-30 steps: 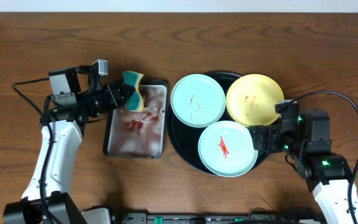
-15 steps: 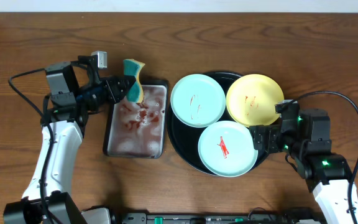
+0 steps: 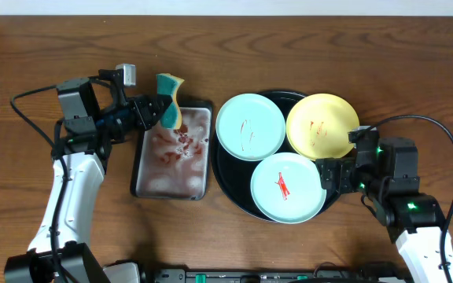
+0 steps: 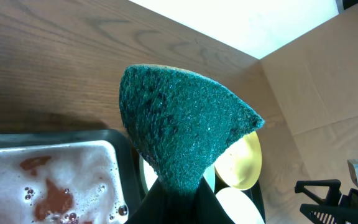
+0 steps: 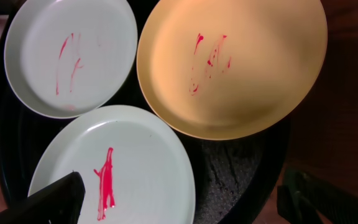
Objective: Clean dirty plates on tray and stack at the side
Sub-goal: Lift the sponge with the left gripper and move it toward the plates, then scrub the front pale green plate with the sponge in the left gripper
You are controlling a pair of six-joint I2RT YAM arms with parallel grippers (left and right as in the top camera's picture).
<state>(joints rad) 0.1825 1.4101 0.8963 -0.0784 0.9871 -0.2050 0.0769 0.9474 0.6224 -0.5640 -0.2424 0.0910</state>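
Note:
My right gripper should lower and close over the front mint-blue plate's rim by the bare tray bottom, which lies between its open fingers.
Three dirty plates lie on the round black tray (image 3: 225, 179): a mint-blue plate (image 3: 249, 126) at the back left, a yellow plate (image 3: 322, 126) at the back right and a mint-blue plate (image 3: 288, 187) in front, all with red smears. My left gripper (image 3: 157, 112) is shut on a green and yellow sponge (image 3: 169, 98) and holds it over the back edge of the metal pan. In the left wrist view the sponge (image 4: 179, 124) fills the middle. My right gripper (image 3: 325, 174) is open at the tray's right side, its fingers (image 5: 176, 199) straddling the front plate's (image 5: 117, 168) right edge.
A rectangular metal pan (image 3: 171, 169) with foam and red stains stands left of the tray. Bare wood tabletop (image 3: 289, 47) surrounds both. The right wrist view also shows the yellow plate (image 5: 235, 62), the back mint plate (image 5: 70, 56) and the tray floor (image 5: 241, 174).
My left gripper has lifted the sponge a little higher over the pan and drawn it slightly toward the back. The right arm and the plates have not moved.

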